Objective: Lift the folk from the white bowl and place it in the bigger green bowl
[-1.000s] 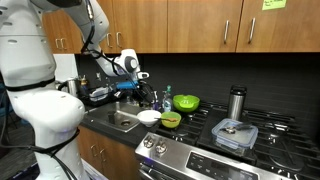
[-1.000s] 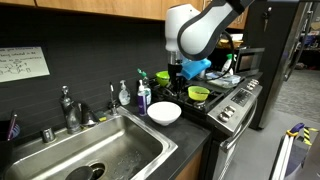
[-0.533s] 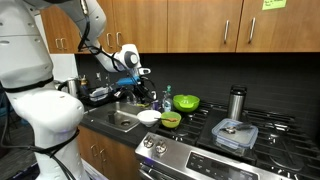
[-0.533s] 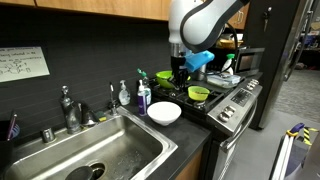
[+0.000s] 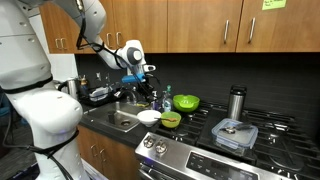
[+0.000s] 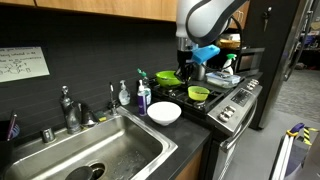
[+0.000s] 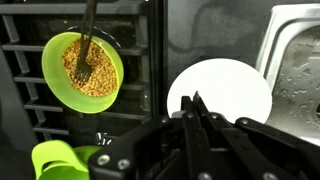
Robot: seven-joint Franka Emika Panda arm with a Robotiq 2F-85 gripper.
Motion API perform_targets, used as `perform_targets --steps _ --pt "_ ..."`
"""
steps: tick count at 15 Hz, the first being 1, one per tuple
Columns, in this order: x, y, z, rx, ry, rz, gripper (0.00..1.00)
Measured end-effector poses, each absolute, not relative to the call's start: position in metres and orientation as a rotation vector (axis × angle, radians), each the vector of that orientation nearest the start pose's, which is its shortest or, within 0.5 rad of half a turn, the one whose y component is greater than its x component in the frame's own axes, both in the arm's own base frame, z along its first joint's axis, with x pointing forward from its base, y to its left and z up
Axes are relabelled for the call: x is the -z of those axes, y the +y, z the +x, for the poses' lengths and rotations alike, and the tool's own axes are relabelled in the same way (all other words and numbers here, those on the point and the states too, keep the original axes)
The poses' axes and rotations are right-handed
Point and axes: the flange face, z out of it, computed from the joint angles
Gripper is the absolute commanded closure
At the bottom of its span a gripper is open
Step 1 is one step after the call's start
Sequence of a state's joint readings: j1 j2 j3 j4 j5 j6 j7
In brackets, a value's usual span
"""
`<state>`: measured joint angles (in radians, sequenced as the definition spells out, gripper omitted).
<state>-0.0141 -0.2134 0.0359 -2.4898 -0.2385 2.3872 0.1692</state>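
Observation:
I need to swing my gripper and turn it outward over the bigger green bowl (image 5: 186, 102) next, to release the fork inside. The fork still hangs above the white bowl.
The white bowl (image 7: 235, 95) sits on the counter beside the sink and looks empty; it shows in both exterior views (image 5: 148, 117) (image 6: 164, 113). My gripper (image 7: 195, 100) is shut, with a thin dark tip showing between its fingers. It hangs well above the bowl (image 5: 148, 74) (image 6: 188, 72). The bigger green bowl (image 7: 52, 160) stands on the stove, also seen in both exterior views (image 5: 186, 102) (image 6: 168, 77). The smaller yellow-green bowl (image 7: 83, 70) holds grains and a dark utensil.
The steel sink (image 6: 100, 150) lies beside the white bowl, with a faucet (image 6: 68, 108) and soap bottles (image 6: 143, 95) behind. A clear lidded container (image 5: 234, 135) and a steel tumbler (image 5: 237, 102) stand on the stove. Cabinets hang overhead.
My gripper has risen from just above the white bowl and moved toward the stove side, still shut.

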Motion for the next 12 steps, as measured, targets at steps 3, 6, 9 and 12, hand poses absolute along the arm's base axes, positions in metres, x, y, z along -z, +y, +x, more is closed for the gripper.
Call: perform_targets --steps 3,6,9,12 --pt "-0.385 0.000 0.460 0.232 -0.028 -3.308 0.99" --pt "-0.394 -0.006 0.461 0.258 -0.026 -3.310 0.99" --pt "-0.403 -0.015 0.464 0.283 -0.020 -3.311 0.99" --pt "-0.412 -0.028 0.468 0.311 -0.008 -3.312 0.99"
